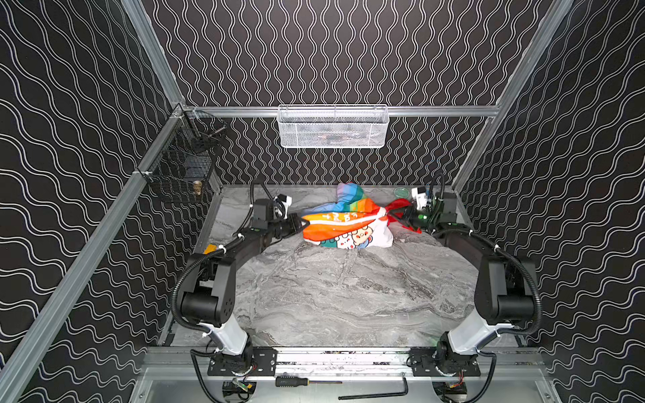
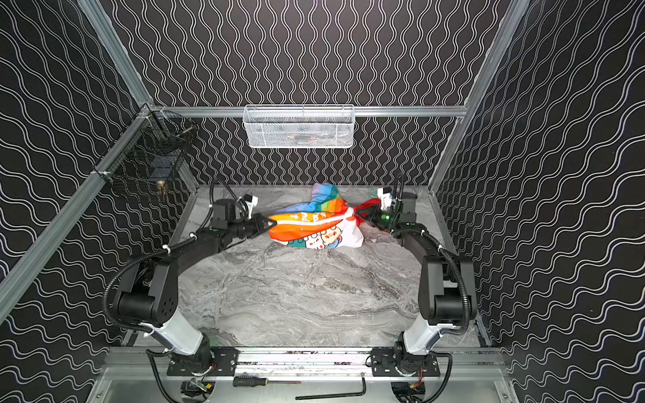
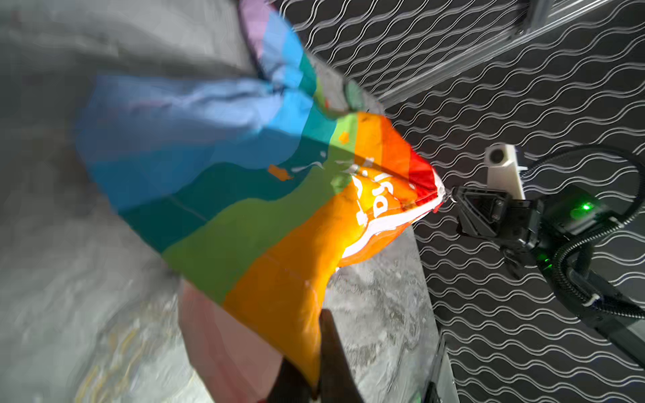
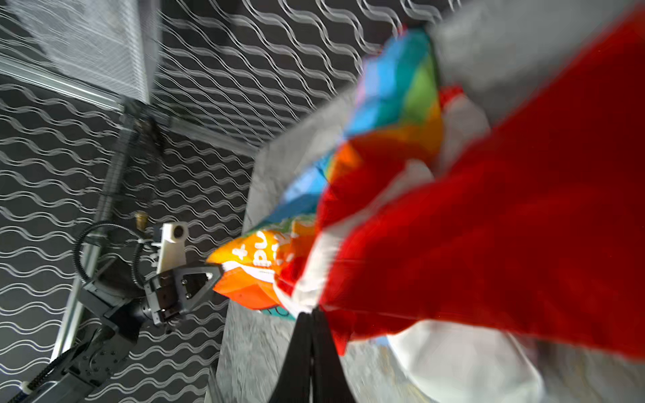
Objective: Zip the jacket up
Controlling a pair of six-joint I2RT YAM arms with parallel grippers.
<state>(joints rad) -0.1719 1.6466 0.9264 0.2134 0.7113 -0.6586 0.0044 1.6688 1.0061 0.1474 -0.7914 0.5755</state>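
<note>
The right gripper draws back and down to the bare marble table before the jacket [image 1: 343, 223] next and releases the jacket's edge. The jacket hangs bunched at the table's far side.
The jacket [image 1: 343, 223] [image 2: 312, 223], rainbow-striped with white lettering and a cartoon animal print, is bunched at the back of the marble table and pulled taut between both grippers. My left gripper [image 1: 303, 223] [image 2: 270, 223] is shut on its orange edge at the left. In the left wrist view the dark fingers [image 3: 331, 349] pinch orange fabric of the jacket [image 3: 244, 216]. My right gripper [image 1: 391, 214] [image 2: 356, 211] is shut on the white and red edge at the right. In the right wrist view the red hood [image 4: 488, 226] fills the frame beside my right gripper [image 4: 311, 315]. The zipper is not visible.
A white mesh basket [image 1: 333, 127] hangs on the back rail and a black wire basket [image 1: 185, 164] on the left rail. A green round object [image 1: 401, 192] lies at the back right. A screwdriver [image 1: 291, 382] and a hex key [image 1: 377, 394] lie on the front frame.
</note>
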